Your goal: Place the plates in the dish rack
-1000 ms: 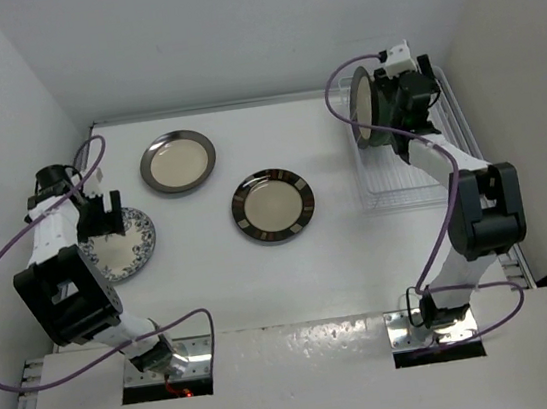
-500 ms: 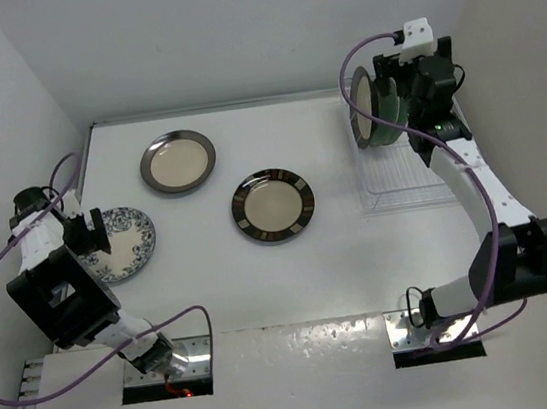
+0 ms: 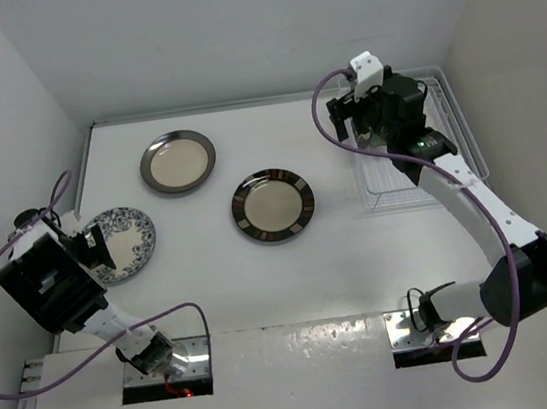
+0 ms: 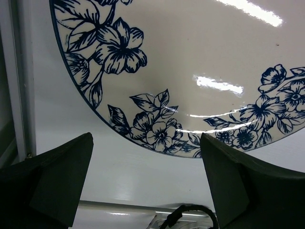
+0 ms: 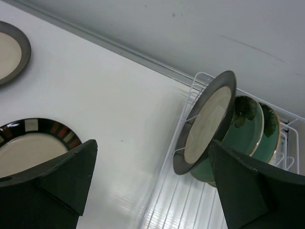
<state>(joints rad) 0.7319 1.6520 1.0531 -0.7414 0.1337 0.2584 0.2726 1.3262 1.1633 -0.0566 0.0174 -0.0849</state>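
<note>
The blue-white plate (image 4: 190,57) lies flat, so my left gripper needs to go up, come down between the rail and the plate, and tilt its fingers onto the rail-side rim (image 4: 90,107) of the plate.
My right gripper (image 5: 152,183) is open and empty, just left of the white wire dish rack (image 5: 190,205). A cream plate with a dark grey rim (image 5: 209,119) stands upright in the rack, with two mint-green plates (image 5: 245,126) behind it. In the top view the right gripper (image 3: 352,124) hangs over the rack's (image 3: 403,189) left rim. Flat on the table lie a grey-rimmed plate (image 3: 178,162), a brown-patterned-rim plate (image 3: 274,205) and a blue-white flowered plate (image 3: 122,243). My left gripper (image 3: 91,251) is open at the near left edge of that blue-white plate (image 4: 190,57), with nothing between its fingers.
The table's raised left edge rail (image 4: 19,81) runs close beside the left gripper. White walls close in the table at the left, back and right. The rack sits against the back right corner.
The right gripper opened, left a mint-green plate standing in the rack and drew back to the left. The left arm swung outward and lowered to the blue-white plate's edge.
</note>
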